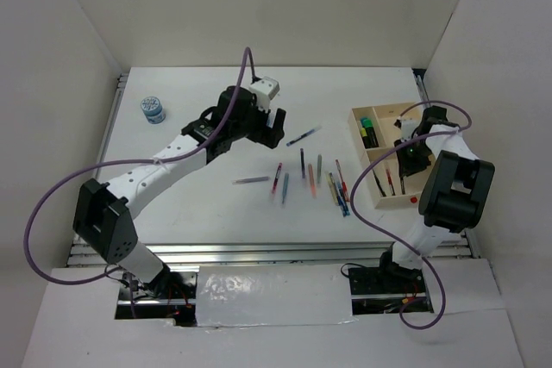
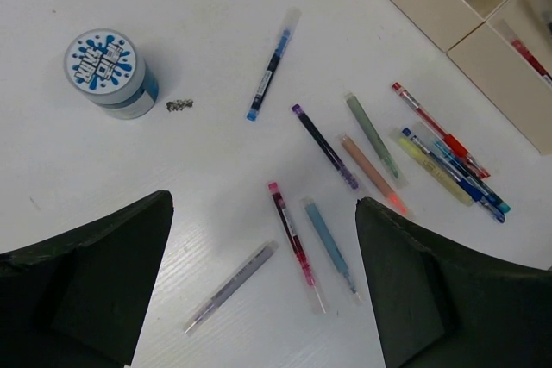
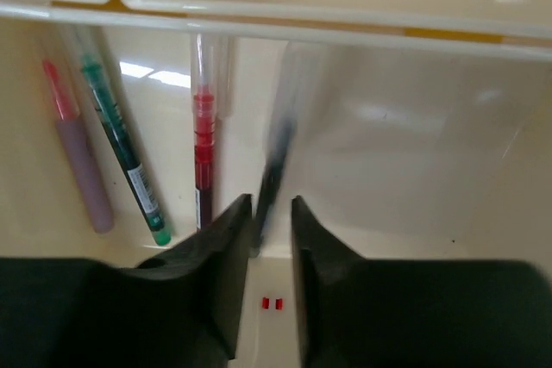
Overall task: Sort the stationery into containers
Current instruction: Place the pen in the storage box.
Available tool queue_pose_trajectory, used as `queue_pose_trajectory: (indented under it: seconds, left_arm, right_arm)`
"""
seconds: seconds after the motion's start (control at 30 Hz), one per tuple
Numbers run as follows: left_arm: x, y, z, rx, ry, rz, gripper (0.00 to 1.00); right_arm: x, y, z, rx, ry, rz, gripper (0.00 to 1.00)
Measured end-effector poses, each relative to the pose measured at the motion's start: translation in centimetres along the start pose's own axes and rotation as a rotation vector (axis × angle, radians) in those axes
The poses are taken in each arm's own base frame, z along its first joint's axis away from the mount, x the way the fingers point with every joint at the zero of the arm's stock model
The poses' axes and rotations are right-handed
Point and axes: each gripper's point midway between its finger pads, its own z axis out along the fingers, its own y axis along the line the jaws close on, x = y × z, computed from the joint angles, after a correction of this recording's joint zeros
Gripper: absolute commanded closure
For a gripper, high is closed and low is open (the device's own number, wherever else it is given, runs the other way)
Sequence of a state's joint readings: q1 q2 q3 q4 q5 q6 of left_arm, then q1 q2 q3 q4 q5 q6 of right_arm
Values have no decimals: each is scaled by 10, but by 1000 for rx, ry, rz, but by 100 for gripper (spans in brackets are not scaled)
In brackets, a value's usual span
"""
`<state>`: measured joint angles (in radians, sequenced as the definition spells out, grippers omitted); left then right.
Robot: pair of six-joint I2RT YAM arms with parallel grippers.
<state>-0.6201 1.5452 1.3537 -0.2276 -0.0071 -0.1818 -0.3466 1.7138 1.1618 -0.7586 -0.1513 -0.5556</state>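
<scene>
Next, my open left gripper lowers toward the right in the top view onto the blue pen's lower end, since that pen lies apart from the others.
Several pens lie loose on the table: a blue one (image 2: 270, 65), a purple one (image 2: 324, 146), a dark pink one (image 2: 293, 239), a light blue one (image 2: 329, 243) and a grey one (image 2: 231, 286). My left gripper (image 2: 265, 204) hovers open high above them. The round blue-white pot (image 2: 108, 71) stands at far left. My right gripper (image 3: 272, 204) is inside the cream plastic tray (image 1: 355, 115), jaws slightly apart, with a blurred dark pen (image 3: 280, 140) between them, loose against the left finger. A red pen (image 3: 203, 140), a green pen (image 3: 121, 152) and a pink pen (image 3: 78, 161) lie in that tray.
More pens, red (image 2: 438, 129), blue (image 2: 453, 175), yellow (image 2: 434, 170), orange (image 2: 373, 174) and grey-green (image 2: 373, 136), lie close to the tray's left wall. Green and yellow highlighters (image 1: 369, 131) sit in a far compartment. White walls enclose the table.
</scene>
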Motion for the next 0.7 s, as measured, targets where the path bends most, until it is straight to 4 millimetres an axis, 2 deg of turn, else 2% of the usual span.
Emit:
queue_pose_trajectory:
  seconds: [0.1,0.13,0.23,0.33,0.4,0.43,0.53,0.6,0.7]
  left_arm:
    - [11,-1,17,0,25,4,1]
    - [15,-1,21,-1,33,5,1]
    - [28,2,38,-6,66,4,1]
    - [30,2,55,-1,68,9,8]
    - [28,-1,68,22,58,30,18]
    - [26,-3,76,38,53,48,25]
    - [20,-13,108,80,34,99,32]
    - [17,-20,133,100,23,139,35]
    - [30,-24,171,107,47,177,38]
  right_arm:
    - [-2,-1,0,8,-3,18,59]
    - [-3,-1,0,9,-4,25,53]
    - [-5,-1,-1,12,-6,40,53]
    - [-9,-2,-4,15,-14,48,53]
    - [-13,-2,-9,16,-25,54,53]
    - [-18,-2,-15,16,-40,55,53]
    - [-36,0,-44,17,-115,51,53]
    - [-54,4,-72,19,-199,45,53]
    - [-83,17,-127,15,-365,26,52]
